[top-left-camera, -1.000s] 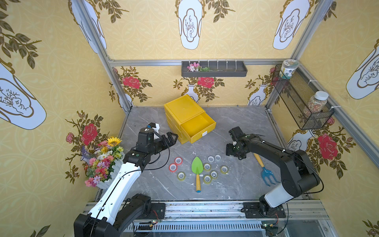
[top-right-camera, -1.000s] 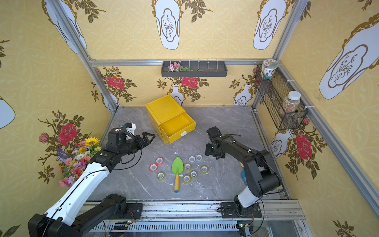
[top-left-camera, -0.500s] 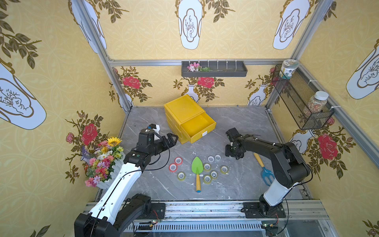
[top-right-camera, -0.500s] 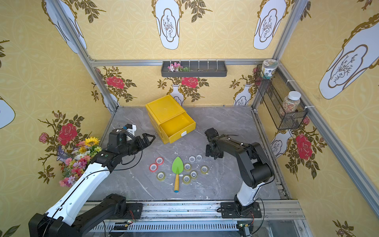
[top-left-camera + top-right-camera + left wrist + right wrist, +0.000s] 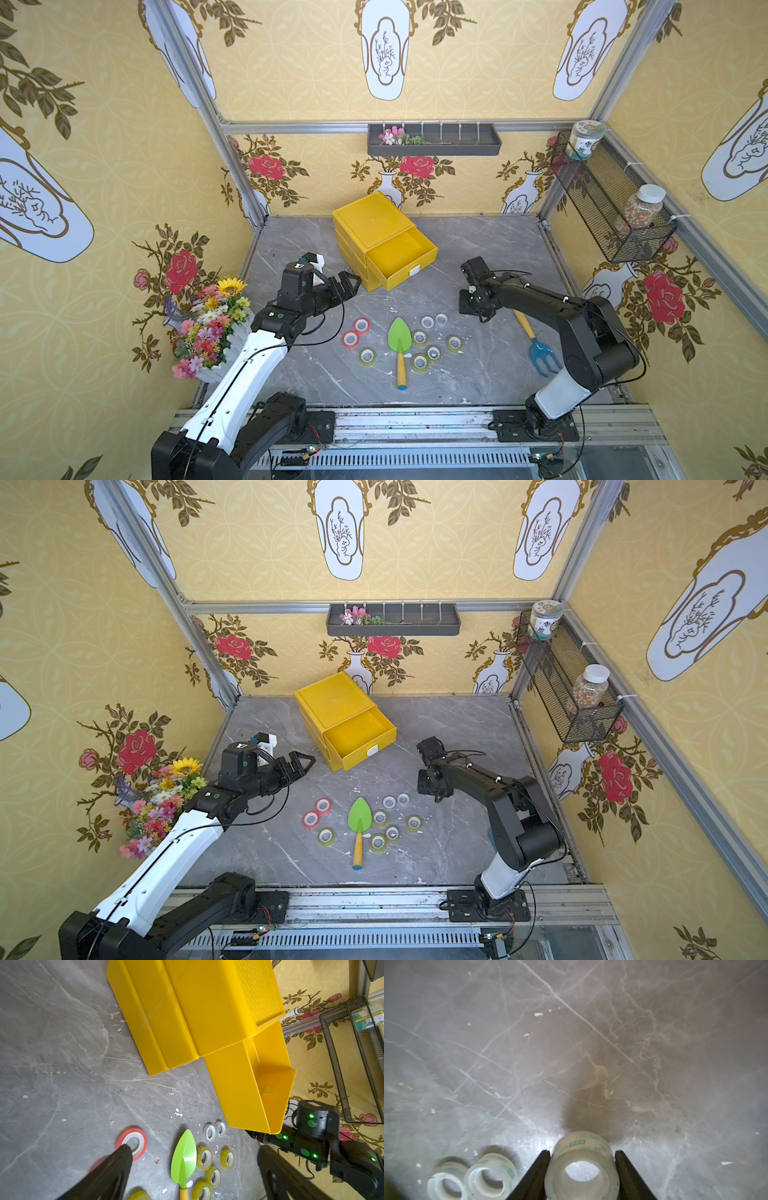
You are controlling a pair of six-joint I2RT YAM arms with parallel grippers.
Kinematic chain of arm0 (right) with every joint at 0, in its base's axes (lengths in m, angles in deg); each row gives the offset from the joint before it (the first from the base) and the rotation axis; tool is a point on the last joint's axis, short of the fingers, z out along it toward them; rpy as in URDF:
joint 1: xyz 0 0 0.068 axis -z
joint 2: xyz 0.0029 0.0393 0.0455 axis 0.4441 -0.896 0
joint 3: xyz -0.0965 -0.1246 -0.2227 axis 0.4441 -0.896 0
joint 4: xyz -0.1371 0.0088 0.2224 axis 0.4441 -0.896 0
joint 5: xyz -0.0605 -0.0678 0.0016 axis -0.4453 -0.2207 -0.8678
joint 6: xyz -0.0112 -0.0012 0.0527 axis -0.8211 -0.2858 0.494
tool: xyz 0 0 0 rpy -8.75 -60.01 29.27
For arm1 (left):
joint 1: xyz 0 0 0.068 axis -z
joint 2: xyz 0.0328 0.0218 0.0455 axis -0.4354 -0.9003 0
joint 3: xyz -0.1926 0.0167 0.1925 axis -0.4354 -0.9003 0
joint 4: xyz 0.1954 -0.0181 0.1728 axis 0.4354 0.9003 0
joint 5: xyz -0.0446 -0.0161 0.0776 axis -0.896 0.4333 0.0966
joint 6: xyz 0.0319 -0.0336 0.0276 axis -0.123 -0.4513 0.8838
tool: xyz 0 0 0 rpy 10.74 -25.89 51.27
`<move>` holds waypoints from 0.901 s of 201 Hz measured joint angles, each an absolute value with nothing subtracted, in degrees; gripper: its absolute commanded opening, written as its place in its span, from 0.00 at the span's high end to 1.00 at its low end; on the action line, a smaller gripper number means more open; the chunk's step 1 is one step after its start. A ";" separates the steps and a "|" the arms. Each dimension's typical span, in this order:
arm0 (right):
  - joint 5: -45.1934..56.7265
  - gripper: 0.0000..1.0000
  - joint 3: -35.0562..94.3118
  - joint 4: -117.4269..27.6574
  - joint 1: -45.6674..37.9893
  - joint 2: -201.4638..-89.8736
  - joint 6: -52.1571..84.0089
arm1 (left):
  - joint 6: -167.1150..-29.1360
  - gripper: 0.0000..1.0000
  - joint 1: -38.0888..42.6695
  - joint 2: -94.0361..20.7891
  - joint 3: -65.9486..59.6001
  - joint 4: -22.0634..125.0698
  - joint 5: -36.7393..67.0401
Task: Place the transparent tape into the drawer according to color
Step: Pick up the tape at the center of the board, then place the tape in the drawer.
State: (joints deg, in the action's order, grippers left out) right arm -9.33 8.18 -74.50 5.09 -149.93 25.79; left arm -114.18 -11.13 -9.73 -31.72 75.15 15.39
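The open top drawer (image 5: pixel 405 259) is pulled out and empty, so I will lift my right gripper up and outward over it and let go of the third colourless roll inside.
Transparent tape rolls lie flat on the grey table around a green trowel (image 5: pixel 400 336): two red (image 5: pixel 361 325), several yellowish (image 5: pixel 419 337) and two colourless (image 5: pixel 427 321). In the right wrist view my right gripper (image 5: pixel 581 1152) is shut on a third colourless roll (image 5: pixel 581 1169), with a finger against each side. From above, that gripper (image 5: pixel 471 303) points down just right of the colourless pair. The yellow drawer unit (image 5: pixel 372 226) has its top drawer (image 5: pixel 405 259) pulled out and shows nothing inside. My left gripper (image 5: pixel 353 284) hovers open left of the drawer, above the red rolls (image 5: pixel 133 1142).
A blue hand fork (image 5: pixel 538 351) with a yellow handle lies under the right arm. A flower basket (image 5: pixel 210 328) stands at the table's left edge. A wire shelf (image 5: pixel 611 216) with jars hangs on the right wall. White flecks dot the table.
My right gripper has come down and slightly forward, and its fingers have closed in on the colourless roll. The left arm has stayed in place with its gripper open.
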 measured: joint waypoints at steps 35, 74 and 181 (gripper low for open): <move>-9.15 0.58 11.20 -78.24 5.04 -142.39 25.74 | -114.18 0.00 -11.13 -9.33 -31.79 75.15 15.39; -9.61 0.59 24.40 -83.66 1.68 -139.00 24.21 | -114.20 0.00 -11.11 -9.38 -32.01 75.15 15.39; -7.36 0.60 67.81 -92.18 -8.18 -163.13 17.74 | -114.38 0.00 -11.02 -9.86 -32.90 75.00 15.65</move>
State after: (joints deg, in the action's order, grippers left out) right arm -7.36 67.81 -92.18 -8.18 -163.13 17.74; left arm -114.38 -11.02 -9.86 -32.90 75.00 15.65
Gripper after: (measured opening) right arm 0.500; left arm 0.996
